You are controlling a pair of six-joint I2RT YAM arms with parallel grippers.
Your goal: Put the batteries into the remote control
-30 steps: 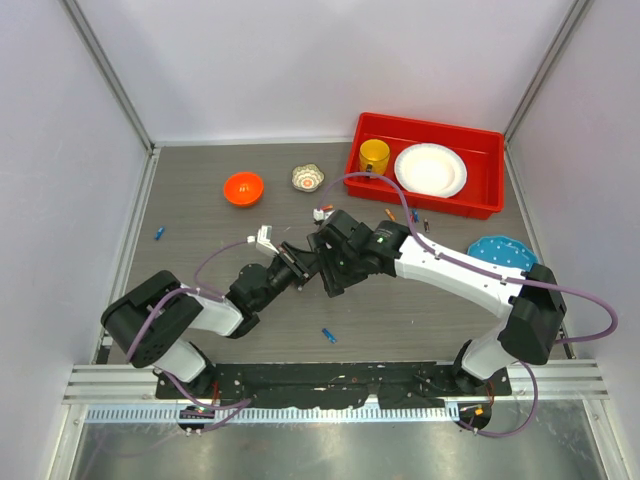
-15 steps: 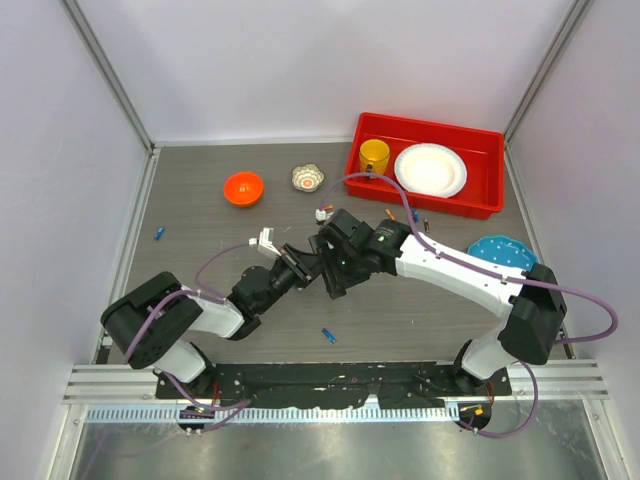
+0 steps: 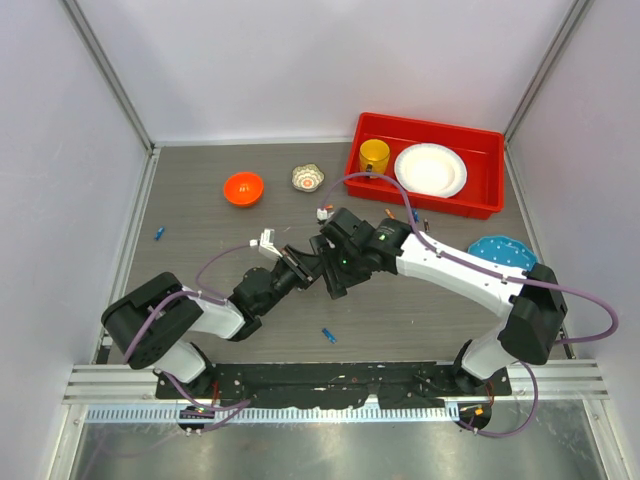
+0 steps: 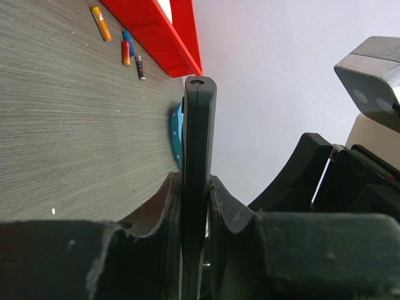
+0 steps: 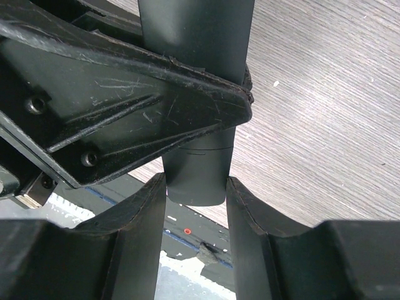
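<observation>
The left gripper moves outward and down next, turning, and releases the slim black bar on the tabletop before the small patterned bowl, because that spot is clear.
The remote control [image 4: 199, 137] is a slim black bar, seen edge-on in the left wrist view, upright between my left gripper's [image 4: 197, 187] fingers, which are shut on it. In the right wrist view its lower end [image 5: 197, 169] sits between my right gripper's [image 5: 196, 187] fingers, which touch both its sides. In the top view the two grippers [image 3: 300, 262] [image 3: 330, 278] meet at mid-table and hide the remote. Loose batteries lie near the red tray [image 4: 100, 23] [image 4: 126, 51] [image 4: 140, 67]. Blue batteries lie at left [image 3: 159, 233] and near front [image 3: 328, 335].
A red tray [image 3: 480, 207] at the back right holds a yellow cup [image 3: 374, 156] and a white plate [image 3: 430, 170]. A blue plate [image 3: 500, 250] lies at the right. An orange bowl [image 3: 243, 188] and a small patterned bowl [image 3: 308, 177] stand at the back.
Both grippers have shifted very slightly to the right with the remote between them. Nothing else has moved.
</observation>
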